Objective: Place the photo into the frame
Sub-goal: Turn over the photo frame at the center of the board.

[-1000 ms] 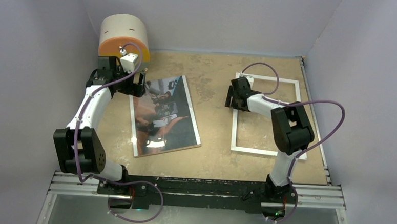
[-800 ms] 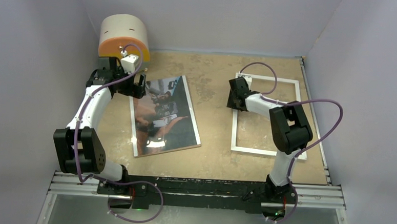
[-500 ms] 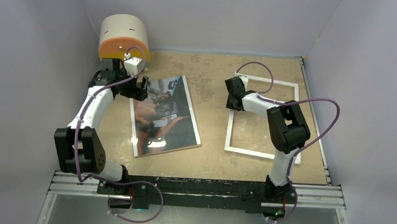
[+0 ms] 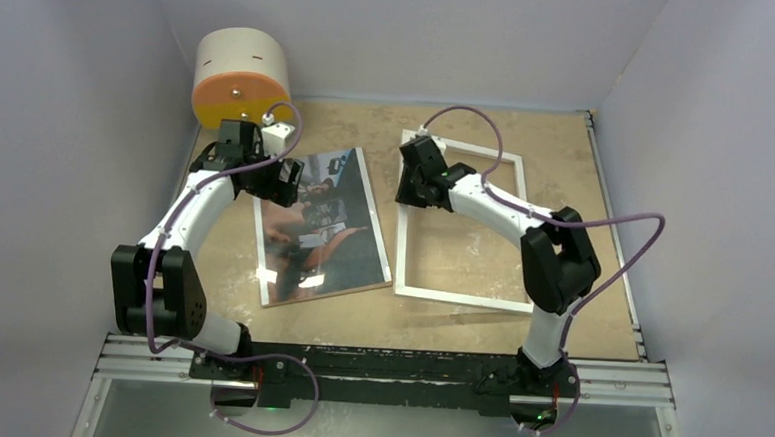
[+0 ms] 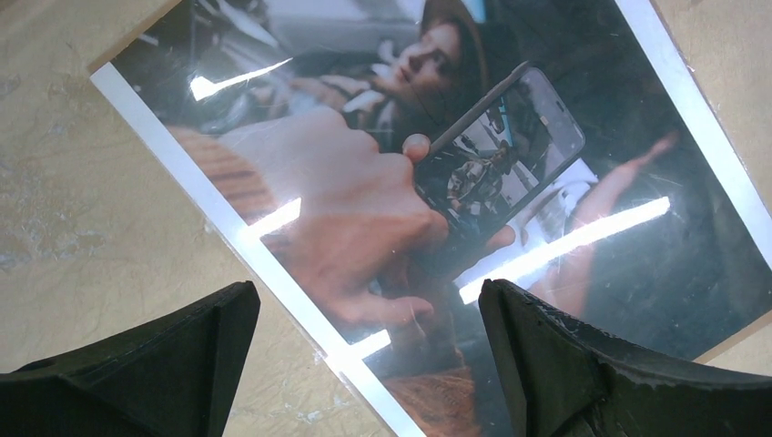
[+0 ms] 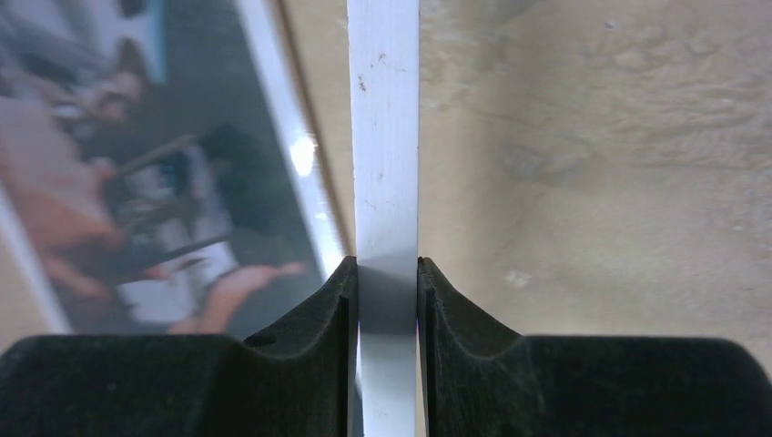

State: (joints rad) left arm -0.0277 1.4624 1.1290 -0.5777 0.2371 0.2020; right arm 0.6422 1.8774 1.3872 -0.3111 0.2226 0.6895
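The photo's frame-side edge (image 4: 372, 207) (image 6: 303, 157) is to the left of my right gripper in the top view, so I need to lift and tilt toward it next, standing the flat frame upright to release.
The photo (image 4: 321, 225), a glossy dark print with a hand holding a phone, lies face up left of centre. My left gripper (image 4: 287, 183) hovers open over its upper left part. In the left wrist view the black fingers (image 5: 164, 364) stand wide apart above the photo (image 5: 437, 182), with the left gripper (image 5: 366, 300) holding nothing. The frame (image 4: 459, 298), thin and white, is held up off the table just right of the photo. My right gripper (image 4: 410, 185) is shut on its left rail near the far corner. The right wrist view shows the frame rail (image 6: 384, 137) pinched in the right gripper (image 6: 384, 273).
A cream cylinder with an orange band (image 4: 241, 76) stands at the back left corner, close behind my left wrist. A thin brown board edge (image 4: 360, 285) shows under the photo. Grey walls enclose the tan table; a metal rail (image 4: 386, 369) runs along the near edge.
My right gripper closed on the frame's left rail, lifted the frame and carried it leftward, up beside the photo. My left gripper moved right, over the photo's upper part, still open.
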